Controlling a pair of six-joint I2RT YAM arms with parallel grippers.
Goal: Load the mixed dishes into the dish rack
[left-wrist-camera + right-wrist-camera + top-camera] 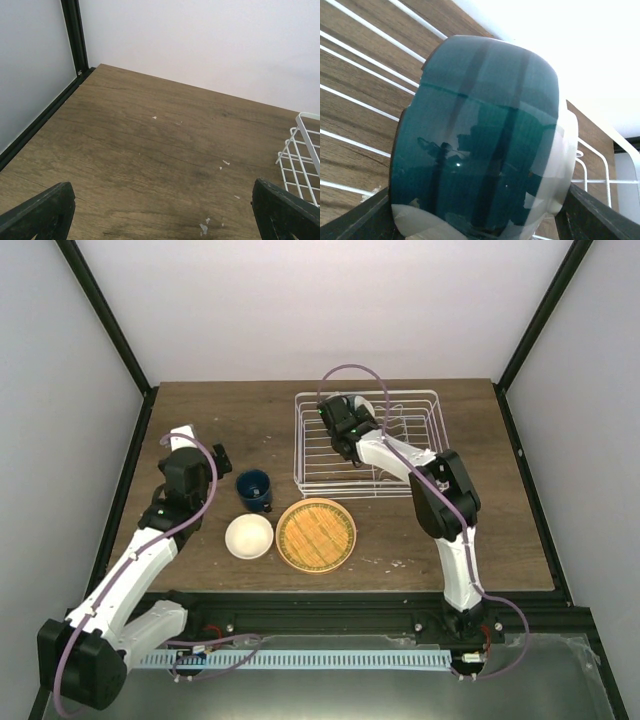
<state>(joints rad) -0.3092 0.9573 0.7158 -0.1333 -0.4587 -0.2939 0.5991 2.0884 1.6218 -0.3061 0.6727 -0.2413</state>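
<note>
My right gripper still holds the bowl above the rack's bottom wires, which are below the gripper. Next, it will lower the bowl until it rests there, then let it go.
My right gripper is inside the white wire dish rack, near its far left corner. It is shut on a bowl held on edge. In the right wrist view this bowl is glossy teal outside with a cream base, and it fills the space between my fingers. Rack wires run behind it. On the table, near of the rack, are a dark blue cup, a cream bowl and the orange woven-pattern plate. My left gripper is open and empty, left of the cup.
The left wrist view shows bare wooden table, the rack's far left corner at the right, and the black frame post at the far left. White walls enclose the table.
</note>
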